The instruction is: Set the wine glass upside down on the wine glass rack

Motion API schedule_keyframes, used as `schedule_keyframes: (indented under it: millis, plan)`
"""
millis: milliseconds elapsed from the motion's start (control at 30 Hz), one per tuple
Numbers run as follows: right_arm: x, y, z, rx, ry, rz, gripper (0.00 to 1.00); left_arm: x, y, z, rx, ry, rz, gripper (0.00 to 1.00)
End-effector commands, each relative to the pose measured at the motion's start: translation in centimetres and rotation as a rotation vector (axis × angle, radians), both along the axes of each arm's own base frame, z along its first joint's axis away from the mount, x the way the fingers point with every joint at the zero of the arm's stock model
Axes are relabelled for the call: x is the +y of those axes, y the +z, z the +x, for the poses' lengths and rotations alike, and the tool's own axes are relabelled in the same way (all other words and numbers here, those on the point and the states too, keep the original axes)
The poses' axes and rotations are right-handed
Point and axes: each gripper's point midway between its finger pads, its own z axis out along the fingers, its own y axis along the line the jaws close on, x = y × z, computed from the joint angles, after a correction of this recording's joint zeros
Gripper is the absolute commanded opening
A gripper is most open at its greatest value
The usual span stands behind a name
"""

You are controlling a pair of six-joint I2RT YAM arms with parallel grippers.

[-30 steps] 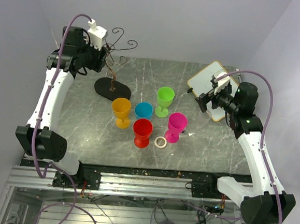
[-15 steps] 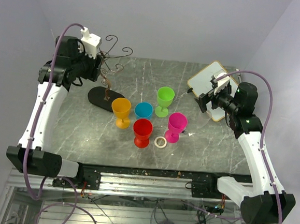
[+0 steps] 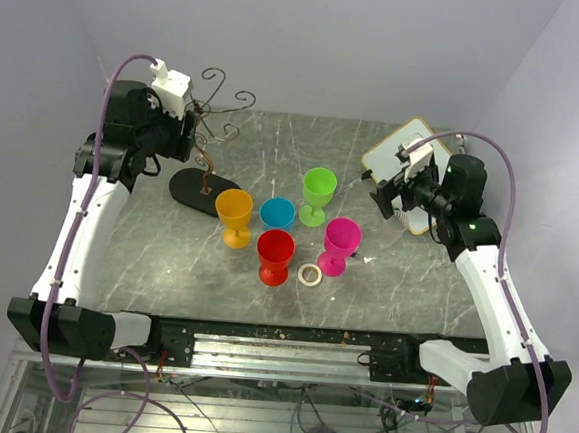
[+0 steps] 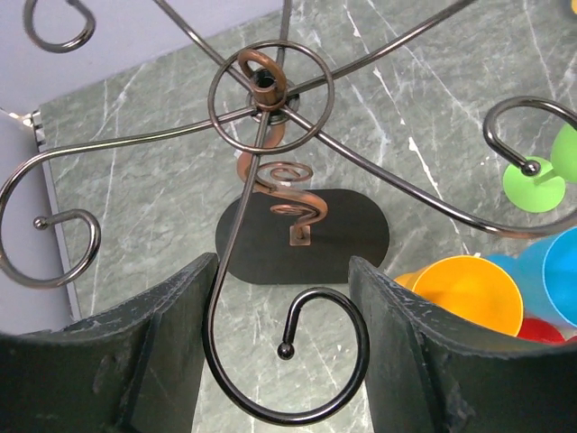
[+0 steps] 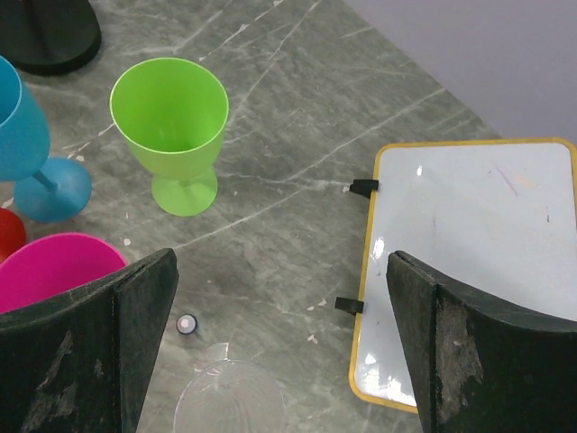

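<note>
The robot's right gripper will next move across to the green (image 3: 319,191) wine glass, then go down onto the edge of the glass's rim on the whiteboard side.
The wine glass rack (image 3: 209,160), a dark wire tree on a black oval base (image 4: 302,236), stands at the table's back left. My left gripper (image 3: 189,133) is up among its curled arms. In the left wrist view one spiral arm (image 4: 297,410) sits between the fingers (image 4: 153,352), shut on it. Several coloured wine glasses stand upright mid-table: orange (image 3: 234,212), blue (image 3: 278,214), green (image 3: 319,191), red (image 3: 275,250), pink (image 3: 342,241). My right gripper (image 5: 281,298) hangs wide open and holds nothing. Just below it a clear glass (image 5: 230,397) shows its round top.
A yellow-framed whiteboard (image 5: 469,262) lies at the back right under the right arm. A small pale ring (image 3: 310,274) rests beside the pink glass. A tiny round cap (image 5: 187,324) sits on the table near the clear glass. Walls close in the left, right and back.
The left arm has drawn back to the left, and the rack has slid left and nearer with it. The right gripper has shifted slightly left, still open.
</note>
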Motion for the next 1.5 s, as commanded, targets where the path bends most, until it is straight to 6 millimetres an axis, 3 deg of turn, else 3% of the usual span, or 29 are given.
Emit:
schedule_keyframes:
  millis: [0,200,433,667,833,1233,1333,1467]
  plan:
    - [-0.4,1.2,-0.3,0.012,-0.033,-0.069,1.00,-2.2,-0.9,-1.0,0.032,-0.085,-0.069,0.75]
    - [1.3,0.8,-0.7,0.088,0.018,-0.096,0.99,-1.6,0.9,-2.0,-0.025,-0.079,-0.037,0.99]
    - [4.7,-0.9,1.5,0.164,0.001,-0.059,0.94,-0.8,3.8,-3.7,-0.110,-0.084,0.017,1.00]
    - [7.7,-3.8,4.9,0.286,-0.045,-0.029,0.73,-0.4,7.3,-5.3,-0.232,-0.129,0.095,1.00]
    - [8.9,-6.1,6.8,0.357,-0.062,-0.049,0.65,-0.7,8.9,-5.6,-0.318,-0.169,0.126,1.00]
    - [11.1,-10.0,8.4,0.484,-0.022,-0.082,0.38,-0.8,9.2,-4.6,-0.297,-0.178,0.116,1.00]
    - [11.6,-10.4,8.6,0.506,-0.002,-0.079,0.26,-0.6,9.1,-4.4,-0.291,-0.172,0.115,1.00]
    - [12.3,-9.9,8.9,0.513,0.034,-0.068,0.02,-0.4,8.6,-4.3,-0.277,-0.167,0.101,1.00]
